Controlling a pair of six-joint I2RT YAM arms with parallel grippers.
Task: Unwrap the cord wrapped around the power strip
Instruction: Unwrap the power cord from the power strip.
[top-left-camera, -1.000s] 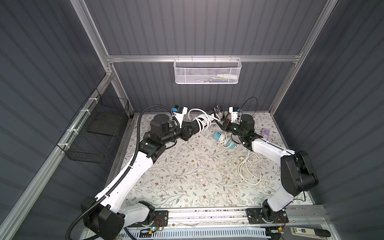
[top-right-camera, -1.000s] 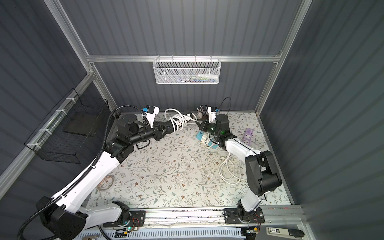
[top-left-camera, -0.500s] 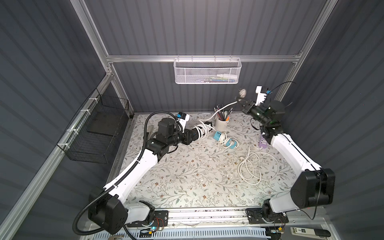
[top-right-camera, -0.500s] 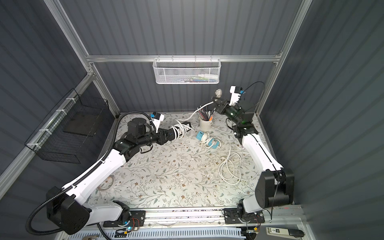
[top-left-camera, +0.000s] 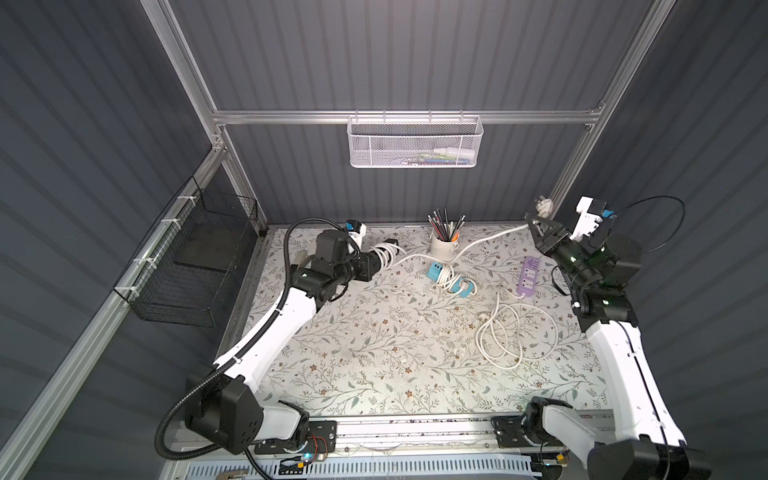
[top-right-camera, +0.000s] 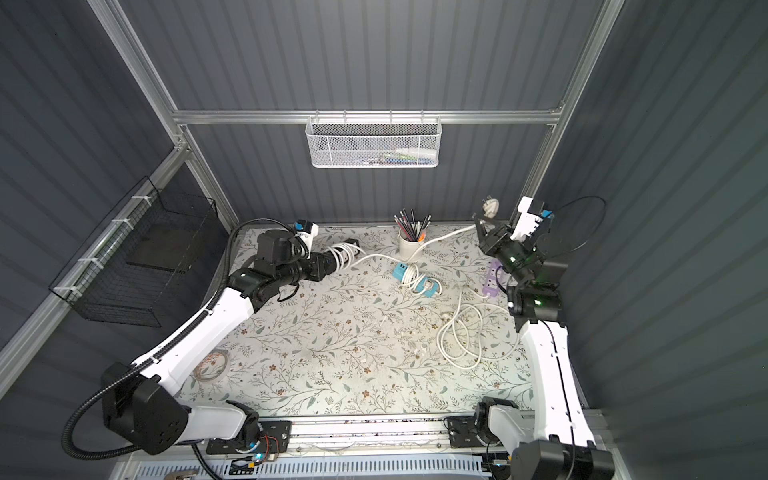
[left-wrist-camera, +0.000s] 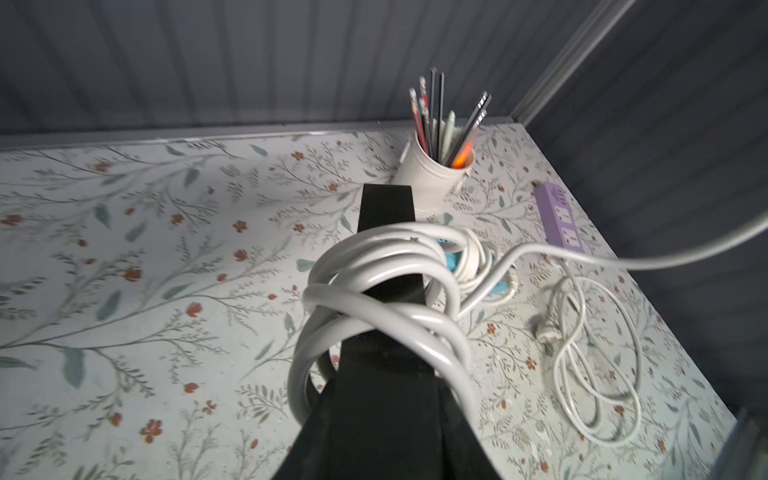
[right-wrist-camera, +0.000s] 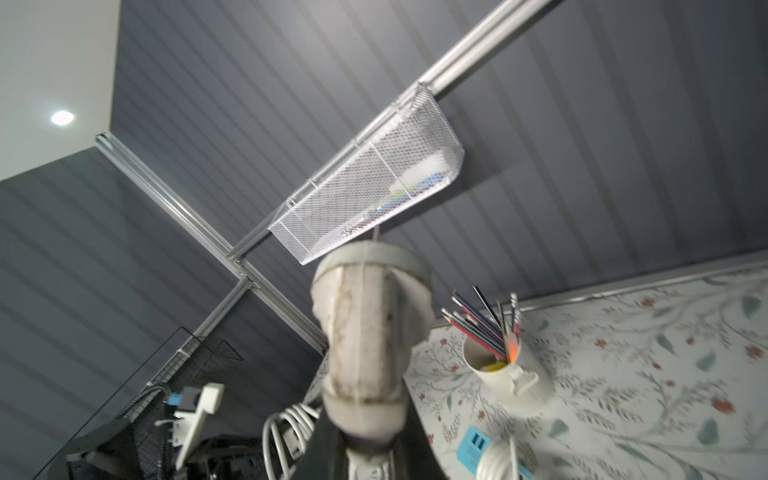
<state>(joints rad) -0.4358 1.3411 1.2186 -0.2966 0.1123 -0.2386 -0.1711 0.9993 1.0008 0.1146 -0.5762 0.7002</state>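
Observation:
Several loops still wind around the black power strip (top-left-camera: 391, 242), so my right gripper should move the plug back and down onto the purple power strip's loose cord (top-left-camera: 512, 307) and only then release it.
My left gripper (top-left-camera: 374, 266) (top-right-camera: 332, 262) is shut on one end of the black power strip (top-left-camera: 391, 242) (left-wrist-camera: 386, 208) and holds it well above the table at the back left. Several loops of the white cord (top-left-camera: 384, 254) (left-wrist-camera: 374, 299) are still wound around the strip. From there the cord runs past the pencil cup and rises to my right gripper (top-left-camera: 536, 226) (top-right-camera: 482, 224). That gripper is up at the back right corner, shut on the cord at its plug. The plug (top-left-camera: 545, 205) (right-wrist-camera: 370, 332) sticks out beyond the jaws.
A white pencil cup (top-left-camera: 442, 245) stands at the back centre. In front of it lies a blue power strip (top-left-camera: 436, 272) with its own cord wrapped round it. A purple power strip (top-left-camera: 528, 275) and its loose white cord (top-left-camera: 515, 328) lie at the right. A mesh basket (top-left-camera: 415, 143) hangs on the back wall and a black wire basket (top-left-camera: 195, 257) on the left wall.
My right arm swung from the table's centre up to the back right corner, drawing the plug end of the cord out. The left gripper with the strip dropped lower and shifted left.

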